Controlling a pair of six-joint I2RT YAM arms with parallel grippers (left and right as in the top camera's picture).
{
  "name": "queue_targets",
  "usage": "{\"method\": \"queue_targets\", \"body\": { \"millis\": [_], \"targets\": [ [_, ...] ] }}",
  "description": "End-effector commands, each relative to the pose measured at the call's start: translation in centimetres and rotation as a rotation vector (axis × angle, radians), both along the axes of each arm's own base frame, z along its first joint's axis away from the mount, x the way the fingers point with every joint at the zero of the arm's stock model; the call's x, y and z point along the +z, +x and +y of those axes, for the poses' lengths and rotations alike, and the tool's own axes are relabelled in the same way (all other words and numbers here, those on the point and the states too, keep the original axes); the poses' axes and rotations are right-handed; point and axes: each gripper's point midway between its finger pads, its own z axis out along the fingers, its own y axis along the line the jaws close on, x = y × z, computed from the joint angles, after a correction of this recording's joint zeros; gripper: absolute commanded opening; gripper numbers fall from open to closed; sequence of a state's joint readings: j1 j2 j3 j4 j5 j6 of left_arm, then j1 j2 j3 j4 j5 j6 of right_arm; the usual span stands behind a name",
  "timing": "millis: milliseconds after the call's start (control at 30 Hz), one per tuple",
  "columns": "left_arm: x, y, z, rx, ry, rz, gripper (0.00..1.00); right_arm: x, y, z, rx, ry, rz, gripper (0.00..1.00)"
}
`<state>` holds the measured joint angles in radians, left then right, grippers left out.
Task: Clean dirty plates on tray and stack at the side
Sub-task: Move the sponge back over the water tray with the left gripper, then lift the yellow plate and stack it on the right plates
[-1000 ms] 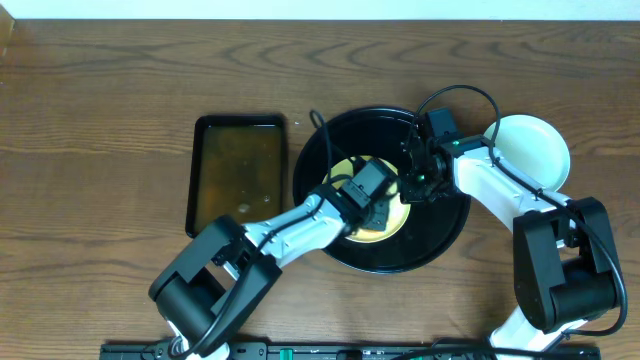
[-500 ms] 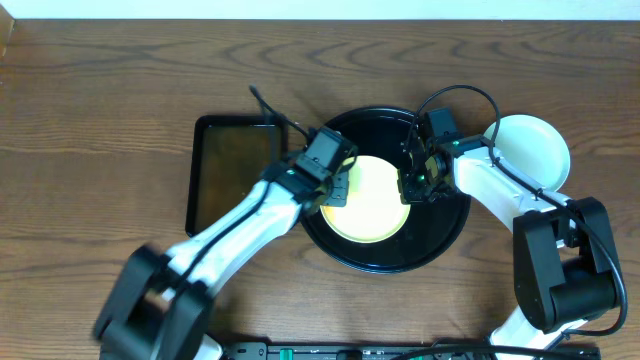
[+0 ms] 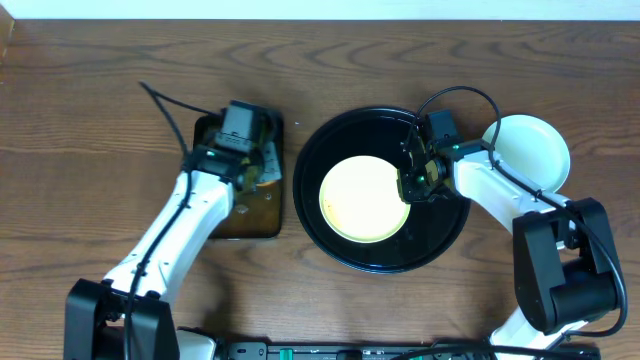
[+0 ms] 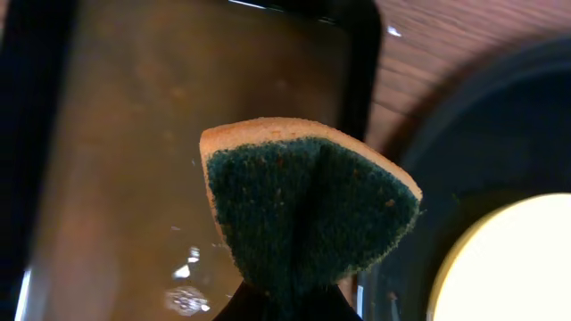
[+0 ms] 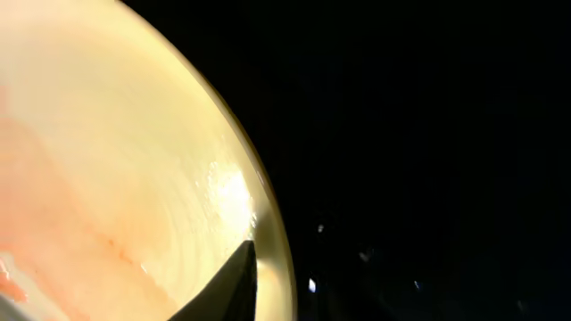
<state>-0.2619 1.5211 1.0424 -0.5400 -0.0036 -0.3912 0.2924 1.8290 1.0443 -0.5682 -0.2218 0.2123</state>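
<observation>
My left gripper lowers toward the brownish liquid in the rectangular tray (image 4: 178,187) next and releases the sponge (image 4: 308,205) there, since that tray lies open directly beneath it.
A pale yellow plate (image 3: 362,200) lies in the middle of the round black tray (image 3: 440,240). In the right wrist view this plate (image 5: 107,160) carries faint orange smears. My right gripper (image 3: 412,185) sits at the plate's right rim. One dark finger (image 5: 234,285) rests just inside the rim; the other is lost against the black tray (image 5: 428,160). My left gripper (image 4: 290,308) is shut on a green and yellow sponge (image 4: 308,205), held over the rectangular tray (image 4: 134,134). A pale white plate (image 3: 535,150) rests on the table right of the tray.
The rectangular black tray (image 3: 250,215) holds brownish liquid and stands just left of the round tray. Cables loop above both wrists. Wooden table surrounds everything.
My left arm has swung left with the sponge, off the yellow plate and over the rectangular tray. The plate now shows whole. The right gripper has stayed at the rim.
</observation>
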Motion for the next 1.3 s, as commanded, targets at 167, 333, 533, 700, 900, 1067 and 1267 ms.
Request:
{"method": "queue_targets", "body": {
  "millis": [167, 333, 533, 700, 900, 1067, 1267],
  "targets": [
    [-0.2, -0.2, 1.0, 0.013, 0.018, 0.018, 0.08, -0.2, -0.5, 2.1, 0.034, 0.103, -0.009, 0.01],
    [-0.3, -0.4, 1.0, 0.012, 0.020, 0.025, 0.08, 1.2, 0.3, 4.0, 0.076, 0.239, -0.043, 0.01],
    [-0.3, -0.4, 1.0, 0.012, 0.020, 0.025, 0.11, 2.2, 2.2, 2.9, 0.058, 0.250, -0.120, 0.01],
    [-0.3, -0.4, 1.0, 0.012, 0.020, 0.025, 0.12, 4.7, 3.2, 1.9, 0.091, 0.199, -0.231, 0.01],
    [-0.3, -0.4, 1.0, 0.012, 0.020, 0.025, 0.12, 9.1, 4.9, -1.3, 0.065, 0.014, -0.419, 0.01],
    [-0.3, -0.4, 1.0, 0.013, 0.020, 0.024, 0.12, 12.4, 4.9, -5.1, 0.046, -0.234, -0.536, 0.01],
    [-0.3, -0.4, 1.0, 0.013, 0.020, 0.024, 0.12, 16.2, 3.9, -4.3, 0.161, -0.423, -0.671, 0.01]
  ]
}}
